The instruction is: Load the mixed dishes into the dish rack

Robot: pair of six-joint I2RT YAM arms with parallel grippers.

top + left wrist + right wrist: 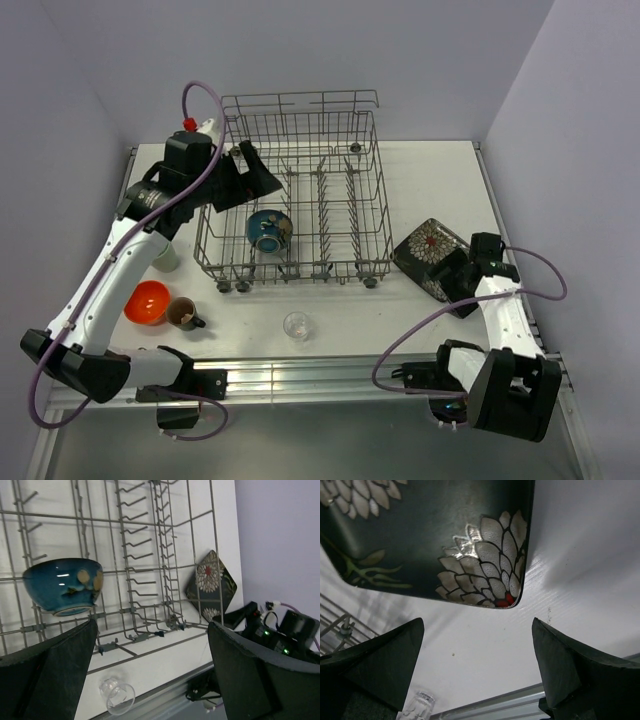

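I should move my right gripper down to the near corner of the black plate and then close it, because that corner points in between its open fingers.
The dish rack point(330, 190) stands mid-table, with the blue bowl point(268, 230) tilted among the tines of its near left part. My left gripper point(258, 170) hovers open and empty over the rack's left side; in the left wrist view the bowl point(64, 586) lies just beyond the left finger. The black square plate point(428, 255) lies tilted on the table, right of the rack. My right gripper point(455, 283) is open at the plate's near corner point(485, 580), apart from it. The clear glass point(296, 325), brown mug point(184, 314) and orange bowl point(150, 301) sit near the front. The pale green cup point(165, 258) peeks from behind the left arm.
The rack's raised back rail point(300, 100) stands near the rear wall. A metal rail point(300, 375) runs along the table's front edge by the arm bases. The side wall point(580, 150) is close to the plate on the right.
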